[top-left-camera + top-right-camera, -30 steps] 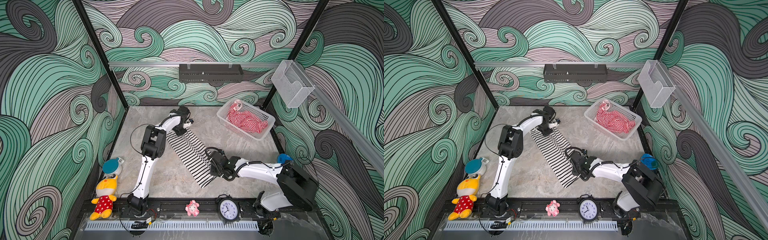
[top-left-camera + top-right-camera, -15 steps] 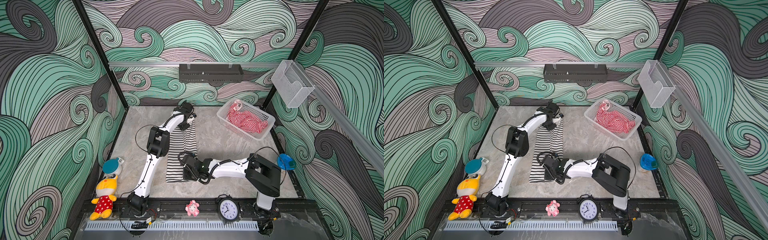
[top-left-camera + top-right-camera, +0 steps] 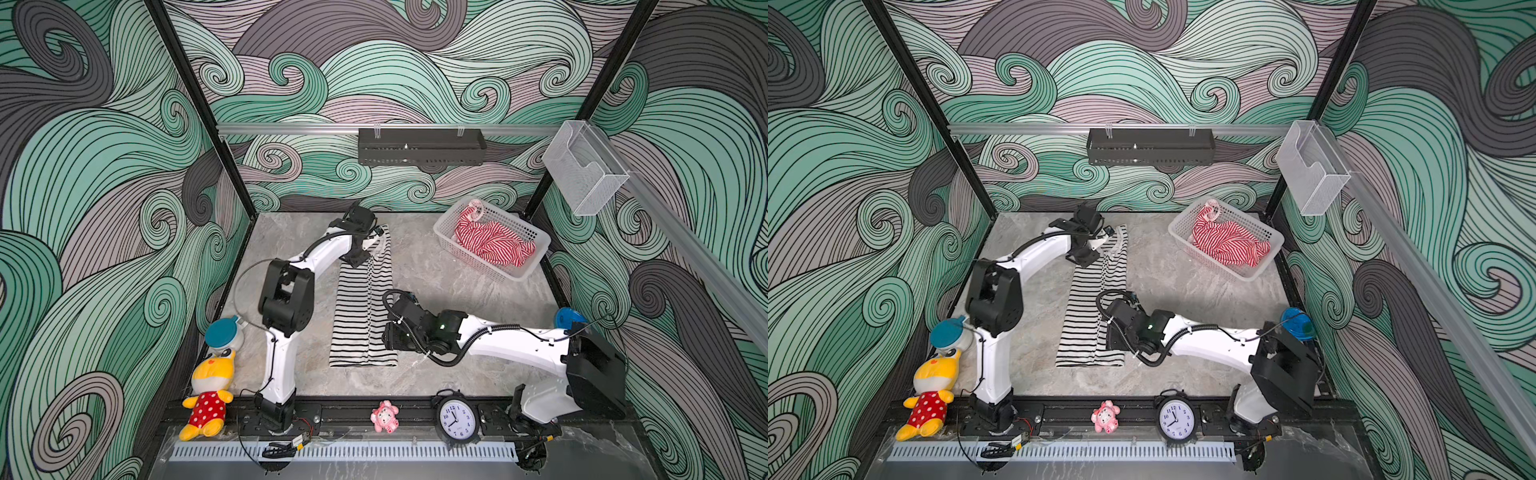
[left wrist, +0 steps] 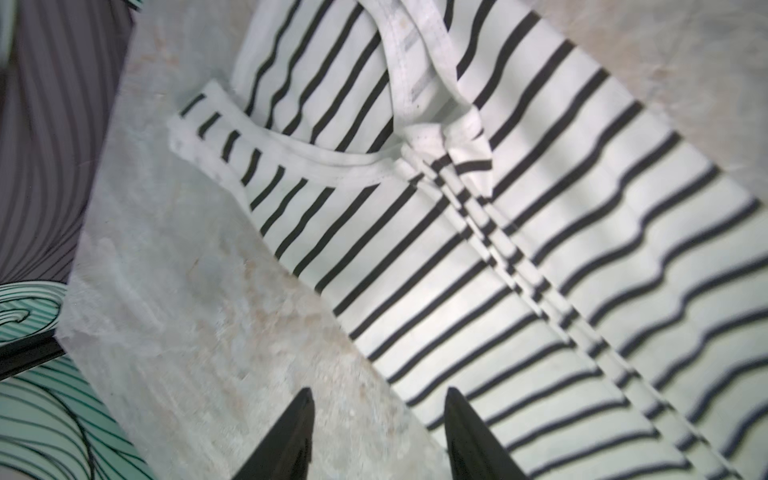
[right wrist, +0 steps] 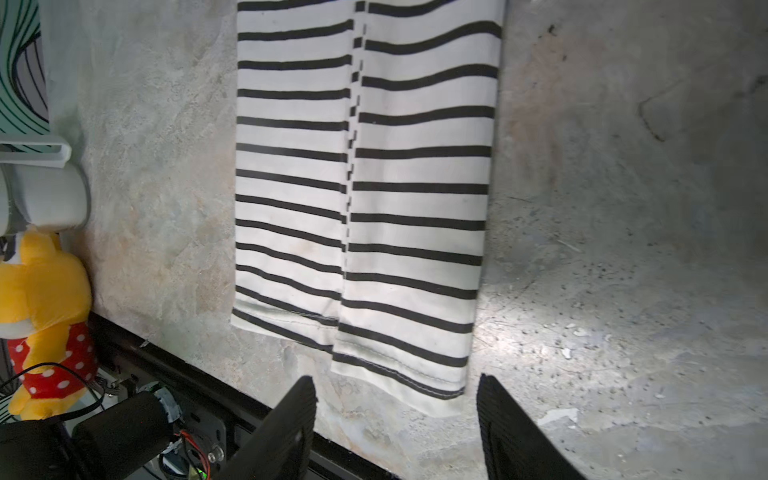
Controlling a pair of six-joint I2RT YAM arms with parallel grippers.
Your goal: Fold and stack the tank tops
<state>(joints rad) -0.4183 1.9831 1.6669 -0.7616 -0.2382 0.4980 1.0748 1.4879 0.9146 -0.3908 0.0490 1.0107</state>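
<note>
The hem corner is below the robot's right gripper and back toward the base, so the gripper will lower its open fingers backward around the tank top's hem corner nearest the clock point(image 5: 454, 397) and close.
The black-and-white tank top point(image 3: 363, 307) point(image 3: 1096, 303) lies flat on the table as a long narrow strip, folded lengthwise, neckline at the far end. My left gripper point(image 4: 379, 392) stands open just above the table beside the neckline end point(image 4: 332, 158), holding nothing; in a top view the left gripper point(image 3: 358, 258) sits at the strip's far end. My right gripper point(image 5: 395, 378) is open just off the hem point(image 5: 399, 365), empty; in a top view the right gripper point(image 3: 388, 336) is at the strip's near right edge. The red-and-white tank top point(image 3: 494, 247) point(image 3: 1229, 245) lies crumpled in the basket.
The white basket point(image 3: 523, 272) stands at the back right. A yellow plush toy in a red polka-dot dress point(image 3: 208, 390), a pink toy point(image 3: 384, 415) and a clock point(image 3: 457, 419) line the front rail. A blue object point(image 3: 567, 318) sits at the right edge.
The striped top went from lying diagonally to lying straight, front to back. Both grippers have opened and let go of it; the right gripper has risen to just above the right end of the hem.
</note>
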